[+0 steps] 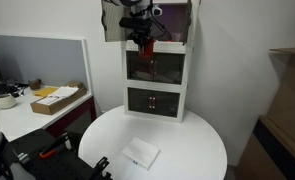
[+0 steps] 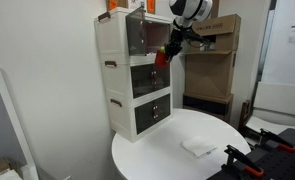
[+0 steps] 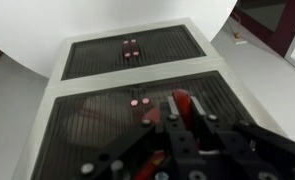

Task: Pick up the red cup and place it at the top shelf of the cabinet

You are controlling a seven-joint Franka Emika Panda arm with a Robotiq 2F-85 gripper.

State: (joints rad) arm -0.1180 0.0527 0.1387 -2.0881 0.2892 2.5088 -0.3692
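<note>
My gripper will go up, turn and move outward to let go of the red cup (image 1: 144, 47) on the open top shelf (image 1: 172, 22), because that shelf is outward of my gripper.
The tall white cabinet (image 1: 157, 100) (image 2: 115, 80) stands at the back of a round white table (image 1: 192, 140) (image 2: 152, 160). My gripper (image 1: 142, 40) (image 2: 173, 44) is shut on the red cup (image 1: 144, 47) (image 2: 162, 58) and holds it in the air in front of the cabinet's upper part. It hangs at about the lower edge of the top shelf (image 1: 172, 22) (image 2: 137, 35). In the wrist view the red cup (image 3: 180, 101) sits between the fingers (image 3: 182, 112), above the two dark glass-fronted drawers (image 3: 97, 60).
A folded white towel (image 1: 140, 153) (image 2: 199, 146) lies on the table in front of the cabinet. A desk with a cardboard box (image 1: 57, 97) stands to one side. Stacked cardboard boxes (image 2: 222, 60) stand behind the arm. Black and red tools (image 2: 257, 150) are at the table's edge.
</note>
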